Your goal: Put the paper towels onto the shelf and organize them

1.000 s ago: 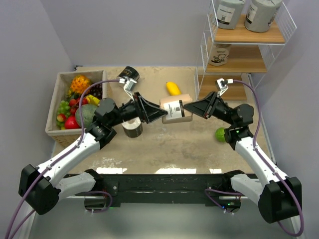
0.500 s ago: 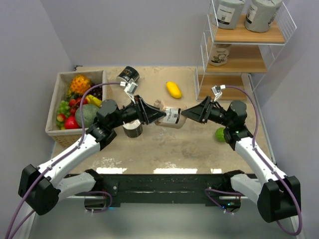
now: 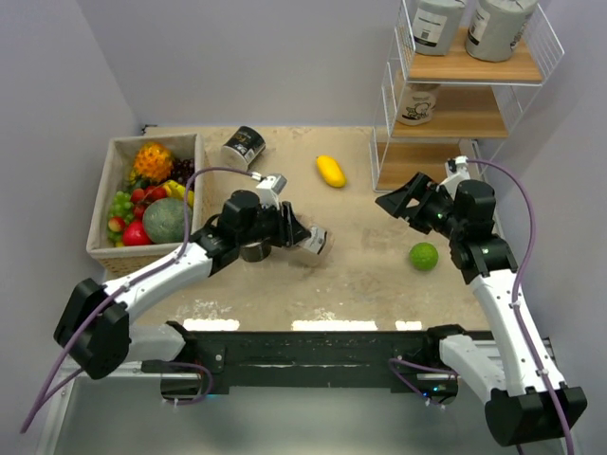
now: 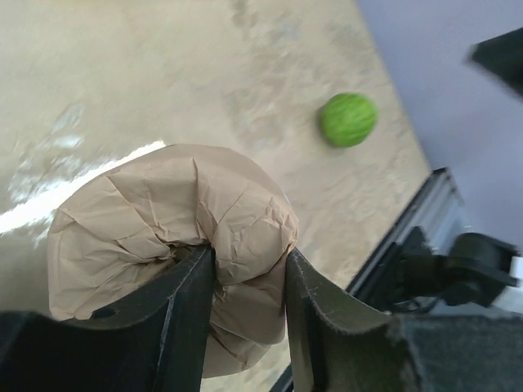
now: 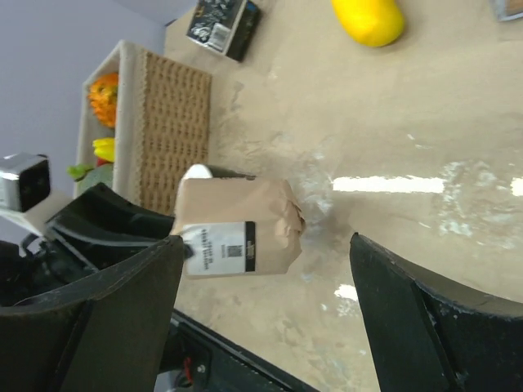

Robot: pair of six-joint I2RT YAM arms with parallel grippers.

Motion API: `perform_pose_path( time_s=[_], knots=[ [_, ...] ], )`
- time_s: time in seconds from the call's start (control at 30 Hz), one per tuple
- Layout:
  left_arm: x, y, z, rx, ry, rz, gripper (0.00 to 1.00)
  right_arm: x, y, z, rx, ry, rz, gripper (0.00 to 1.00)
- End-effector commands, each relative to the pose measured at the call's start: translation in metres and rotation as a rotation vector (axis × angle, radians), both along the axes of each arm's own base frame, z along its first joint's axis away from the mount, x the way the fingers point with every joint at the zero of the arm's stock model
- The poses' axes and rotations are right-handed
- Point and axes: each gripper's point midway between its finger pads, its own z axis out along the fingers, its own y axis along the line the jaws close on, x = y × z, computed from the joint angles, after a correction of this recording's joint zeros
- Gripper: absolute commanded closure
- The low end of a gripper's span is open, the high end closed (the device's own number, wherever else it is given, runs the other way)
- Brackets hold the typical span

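Observation:
The tan paper towel roll is farther from the shelf (image 3: 484,68) than my open right gripper is, so next my right gripper needs to go left in the top view, then down onto the roll.
My left gripper (image 3: 303,237) is shut on a tan paper towel roll (image 3: 319,243) low over the middle of the table. In the left wrist view its fingers (image 4: 189,304) pinch the roll's crumpled end (image 4: 167,216). My right gripper (image 3: 392,202) stands open and apart from it, near the shelf (image 3: 484,68); its wrist view shows the labelled roll (image 5: 237,229) well beyond the spread fingers (image 5: 433,318). Two grey rolls (image 3: 439,24) stand on the top tier and a pale one (image 3: 417,102) on the middle tier. A black roll (image 3: 244,145) lies at the back; another (image 3: 250,251) is half hidden under the left arm.
A wicker box of fruit (image 3: 106,204) stands at the left. A yellow fruit (image 3: 330,170) lies at the back middle. A green fruit (image 3: 424,256) lies near the right arm, also in the left wrist view (image 4: 348,119).
The right gripper opened, let go of the tan roll and drew back right toward the shelf. The left gripper closed on the roll and carried it down and slightly left.

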Motion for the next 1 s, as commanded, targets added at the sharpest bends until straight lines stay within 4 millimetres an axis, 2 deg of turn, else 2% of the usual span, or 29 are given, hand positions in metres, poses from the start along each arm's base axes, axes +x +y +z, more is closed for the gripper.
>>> perform_pose_path(
  time_s=[0.0, 0.03, 0.1, 0.13, 0.2, 0.27, 0.33, 0.4, 0.43, 0.53, 0.73, 0.8, 0.83, 0.87, 0.9, 0.97],
  knots=[
    [0.012, -0.006, -0.01, 0.127, -0.048, 0.032, 0.56, 0.002, -0.024, 0.008, -0.146, -0.021, -0.076, 0.13],
    [0.019, -0.009, -0.008, 0.14, -0.065, 0.054, 0.54, 0.002, -0.025, 0.003, -0.16, 0.004, -0.074, 0.13],
    [0.012, -0.011, -0.017, 0.192, -0.037, 0.04, 0.47, 0.003, -0.026, -0.001, -0.179, 0.014, -0.074, 0.14],
    [0.014, -0.014, -0.013, 0.188, -0.041, 0.039, 0.45, 0.002, -0.027, -0.003, -0.182, 0.022, -0.073, 0.14],
    [0.013, -0.017, -0.007, 0.177, -0.045, 0.025, 0.33, 0.002, -0.026, -0.006, -0.187, 0.026, -0.061, 0.14],
    [0.01, -0.022, 0.009, 0.144, -0.076, -0.008, 0.22, 0.002, -0.025, -0.006, -0.193, 0.01, -0.053, 0.14],
    [0.012, -0.023, 0.029, 0.128, -0.116, -0.016, 0.19, 0.0, -0.03, -0.013, -0.22, 0.033, -0.069, 0.14],
    [0.013, -0.018, 0.036, 0.142, -0.129, -0.015, 0.17, 0.0, -0.032, -0.019, -0.241, 0.057, -0.074, 0.14],
    [0.016, -0.015, 0.048, 0.134, -0.154, -0.007, 0.16, -0.001, -0.031, -0.021, -0.242, 0.068, -0.069, 0.15],
    [0.025, 0.006, 0.062, 0.177, -0.211, 0.05, 0.15, -0.002, -0.019, -0.029, -0.231, 0.125, -0.034, 0.16],
    [0.03, 0.055, 0.075, 0.35, -0.351, 0.164, 0.1, -0.003, 0.018, -0.04, -0.255, 0.159, 0.001, 0.19],
    [0.026, 0.069, 0.067, 0.413, -0.366, 0.174, 0.09, -0.008, 0.041, -0.042, -0.24, 0.17, 0.042, 0.2],
    [0.024, 0.079, 0.072, 0.421, -0.39, 0.205, 0.09, -0.004, 0.053, -0.043, -0.226, 0.165, 0.068, 0.2],
    [0.021, 0.084, 0.072, 0.432, -0.4, 0.214, 0.07, -0.01, 0.073, -0.043, -0.203, 0.16, 0.125, 0.2],
    [0.019, 0.092, 0.064, 0.459, -0.404, 0.221, 0.06, -0.01, 0.082, -0.042, -0.198, 0.153, 0.134, 0.2],
    [0.012, 0.105, 0.075, 0.437, -0.45, 0.266, 0.02, -0.01, 0.101, -0.045, -0.232, 0.159, 0.138, 0.2]
  ],
)
